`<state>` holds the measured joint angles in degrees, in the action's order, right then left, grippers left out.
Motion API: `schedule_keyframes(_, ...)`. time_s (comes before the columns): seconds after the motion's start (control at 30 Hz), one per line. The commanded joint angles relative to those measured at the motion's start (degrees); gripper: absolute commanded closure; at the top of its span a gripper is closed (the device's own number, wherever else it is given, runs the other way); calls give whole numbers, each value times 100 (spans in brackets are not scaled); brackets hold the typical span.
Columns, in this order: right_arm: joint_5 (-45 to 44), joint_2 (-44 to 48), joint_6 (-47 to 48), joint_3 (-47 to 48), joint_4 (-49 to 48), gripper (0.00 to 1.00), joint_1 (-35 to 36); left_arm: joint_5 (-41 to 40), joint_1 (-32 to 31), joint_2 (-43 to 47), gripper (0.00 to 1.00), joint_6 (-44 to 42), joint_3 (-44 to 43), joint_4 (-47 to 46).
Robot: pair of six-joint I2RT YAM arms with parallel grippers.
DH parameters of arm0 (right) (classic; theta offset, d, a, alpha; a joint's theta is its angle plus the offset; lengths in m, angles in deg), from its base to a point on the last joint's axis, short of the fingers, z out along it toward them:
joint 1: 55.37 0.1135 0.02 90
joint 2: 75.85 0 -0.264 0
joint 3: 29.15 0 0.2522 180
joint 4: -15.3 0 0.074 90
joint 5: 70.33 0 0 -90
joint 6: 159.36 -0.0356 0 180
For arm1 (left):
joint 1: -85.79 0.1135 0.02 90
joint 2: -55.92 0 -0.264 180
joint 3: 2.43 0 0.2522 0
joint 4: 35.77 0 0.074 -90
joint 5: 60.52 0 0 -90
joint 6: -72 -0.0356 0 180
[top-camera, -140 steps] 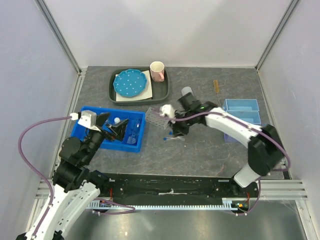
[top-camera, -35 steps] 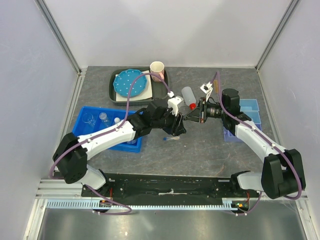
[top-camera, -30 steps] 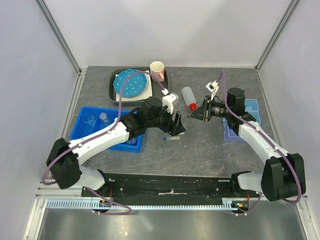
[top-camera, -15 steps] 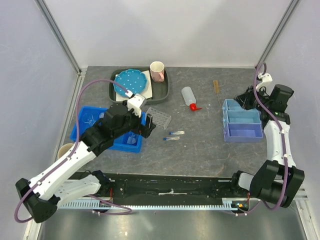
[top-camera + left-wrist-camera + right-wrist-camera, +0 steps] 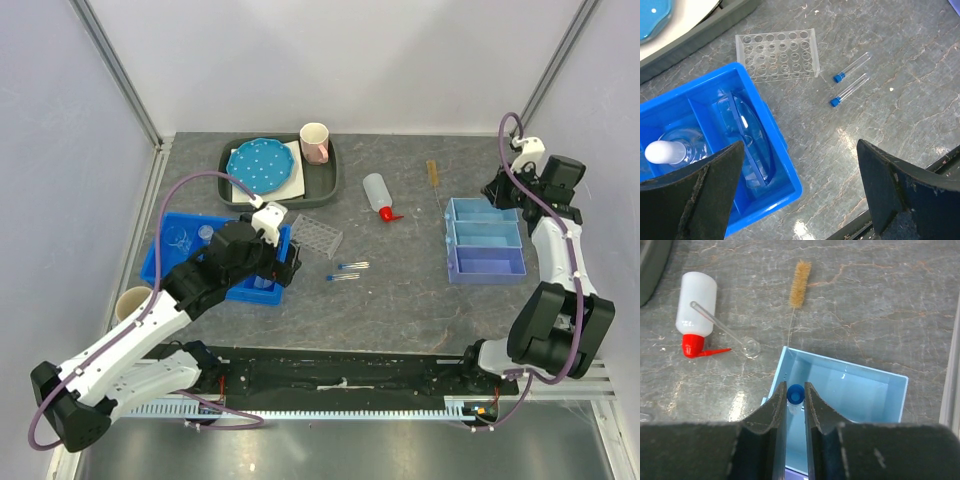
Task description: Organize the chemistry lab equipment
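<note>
My right gripper moves to the left in the top view next, then goes down to the clear rack's far holes and releases the tube, since those holes are empty.
My right gripper (image 5: 795, 399) is shut on a blue-capped tube (image 5: 795, 394), held above the far compartment of the light blue bin (image 5: 855, 390); from above the gripper (image 5: 497, 188) hangs at the bin's (image 5: 484, 238) far end. Two more blue-capped tubes (image 5: 850, 82) lie on the table beside the clear tube rack (image 5: 779, 54). My left gripper (image 5: 800, 200) is open and empty, above the corner of the blue tray (image 5: 765, 185), which holds blue goggles (image 5: 747, 135) and a glass flask (image 5: 675, 150). The white squeeze bottle (image 5: 695, 312) and a thin brown brush (image 5: 799, 282) lie on the table.
A dark tray (image 5: 323, 181) at the back holds the blue dotted plate (image 5: 262, 166) and pink-and-white mug (image 5: 314, 143). A loose clear glass tube (image 5: 722, 330) lies by the squeeze bottle. A beige cup (image 5: 130, 301) stands at the left of the blue tray.
My left arm has drawn back a little toward the blue tray. My right gripper has moved a long way across to the light blue bin's far end, still holding the tube.
</note>
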<state>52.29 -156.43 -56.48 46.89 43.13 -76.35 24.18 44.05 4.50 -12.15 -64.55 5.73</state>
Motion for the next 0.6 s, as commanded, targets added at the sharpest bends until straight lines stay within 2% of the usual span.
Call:
schedule_keyframes(0.0,675,602,266,-189,25,85,372,-208,16,185,1,-216,19,-112)
schedule_keyframes(0.07,841,823,468,-400,131,85,698,-322,16,220,1,-216,19,-112)
schedule_keyframes(0.17,851,1096,505,-568,97,85,1576,-655,16,360,1,-216,46,-173)
schedule_keyframes(0.27,781,939,443,-524,-165,85,2831,-1216,25,527,1,-251,142,-252)
schedule_keyframes(0.57,52,-808,496,415,-895,83,4968,-2448,52,1274,2,-426,503,-612)
